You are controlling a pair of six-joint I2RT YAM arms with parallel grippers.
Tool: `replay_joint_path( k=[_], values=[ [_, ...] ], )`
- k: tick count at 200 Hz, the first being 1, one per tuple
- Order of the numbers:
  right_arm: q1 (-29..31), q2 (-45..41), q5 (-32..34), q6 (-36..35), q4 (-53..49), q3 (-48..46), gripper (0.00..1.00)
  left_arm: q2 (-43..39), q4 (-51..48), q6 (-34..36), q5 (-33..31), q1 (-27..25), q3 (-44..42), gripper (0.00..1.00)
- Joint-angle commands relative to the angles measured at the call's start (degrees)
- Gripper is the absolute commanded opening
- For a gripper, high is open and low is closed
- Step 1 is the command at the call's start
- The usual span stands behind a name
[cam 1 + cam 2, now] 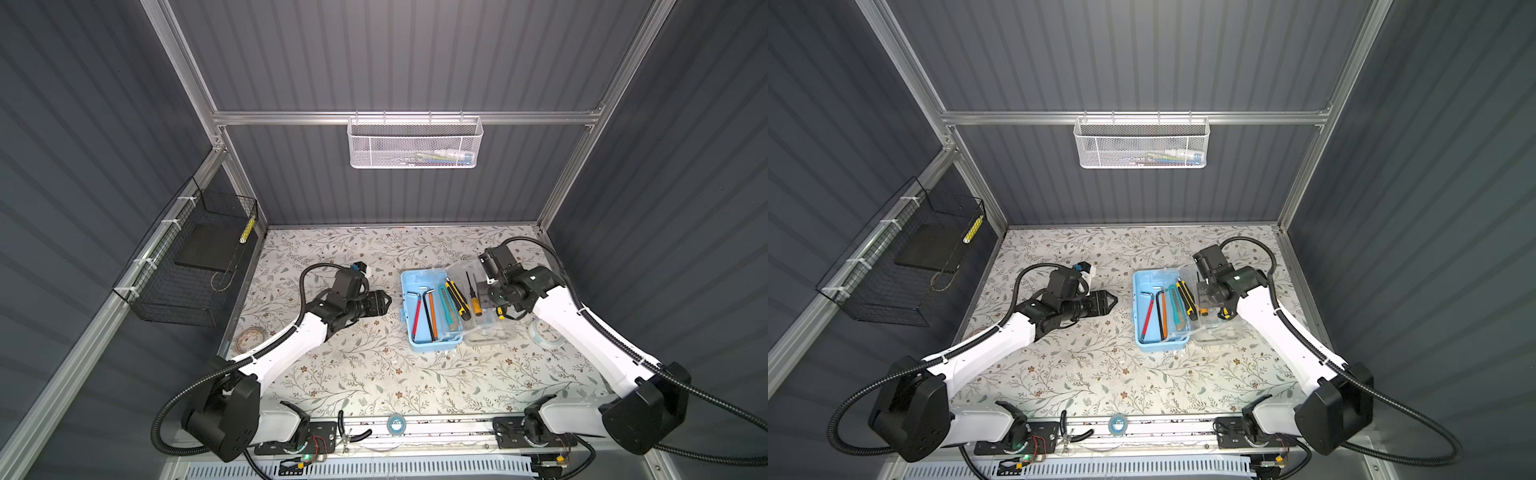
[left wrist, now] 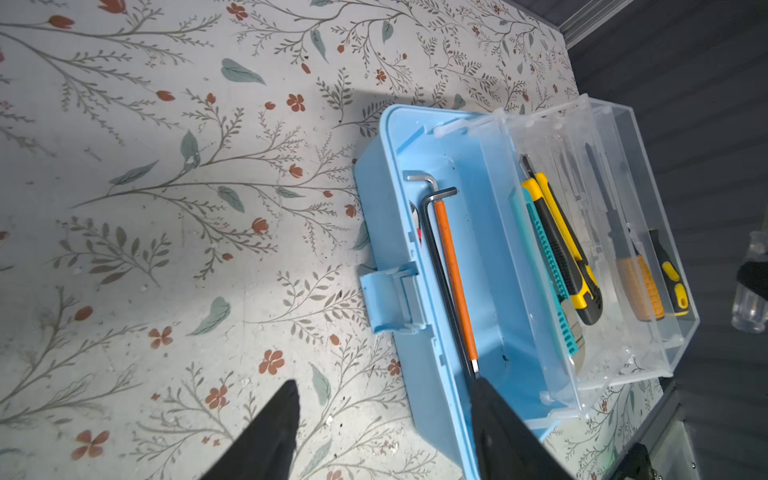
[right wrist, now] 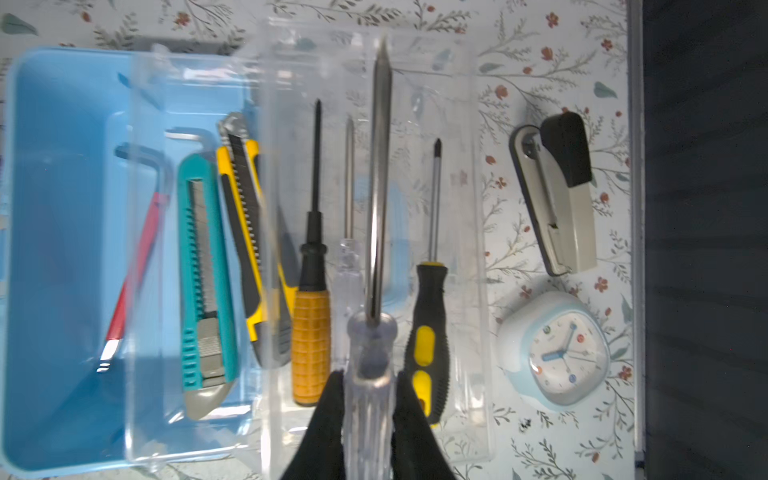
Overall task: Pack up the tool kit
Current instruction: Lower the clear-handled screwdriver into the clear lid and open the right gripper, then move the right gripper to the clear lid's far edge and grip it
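Observation:
My right gripper will lower the clear-handled screwdriver into the free part below on the clear lid (image 3: 457, 124), beside the black-and-yellow screwdriver, and release it.
The tool kit (image 1: 434, 346) (image 1: 1160, 345) lies open on the floral table, a light-blue case whose clear lid (image 3: 457, 124) is folded out beside it. Hex keys (image 2: 455, 274) and two utility knives (image 3: 203, 270) rest inside it. Several screwdrivers (image 3: 311, 332) lie in the clear lid. My right gripper (image 3: 370, 399) (image 1: 484, 296) hovers over the lid, shut on a clear-handled screwdriver (image 3: 377, 187) that points away from it. My left gripper (image 2: 384, 382) (image 1: 384, 302) stands open just left of the case, by its latch (image 2: 388, 299), with nothing between its fingers.
A grey stapler (image 3: 559, 195) and a small pale-blue clock (image 3: 557, 353) sit right of the lid, near the wall. A tape roll (image 1: 250, 337) lies at the table's left edge. A white mesh basket (image 1: 415, 143) hangs on the back wall, a black wire basket (image 1: 187, 266) on the left.

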Motion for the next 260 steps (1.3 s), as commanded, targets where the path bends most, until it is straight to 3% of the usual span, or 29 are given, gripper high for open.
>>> replay_joint_path(
  k=[1,80,108,149,168,206,260],
  values=[
    [-1.09,0.12,1.2,-2.34,0.74,-1.57,0.0,1.05,0.94,2.22,-0.63,-0.31,2.27,0.66],
    [-3.52,5.3,1.69,-3.37,4.76,-3.13,0.0,3.08,0.91,2.63,-0.78,-0.27,2.6,0.66],
    [-3.86,6.81,1.45,-2.79,4.83,-2.56,0.21,3.72,0.82,2.55,-0.67,-0.31,2.86,0.66],
    [-3.85,4.11,-1.06,-2.08,4.54,-1.06,0.41,4.91,0.25,3.07,-1.2,-0.31,4.18,0.66],
    [-3.86,2.34,-2.04,-1.26,3.29,0.2,0.44,5.71,0.55,3.18,-1.24,-0.31,4.58,0.66],
    [-4.73,-7.33,0.22,5.34,3.12,-3.43,0.42,7.72,0.86,3.8,-3.16,-0.31,6.29,0.66],
    [-9.72,-29.74,-2.38,15.94,4.04,-14.99,0.45,12.61,2.35,4.2,-3.26,-0.31,10.5,0.66]
  ],
)
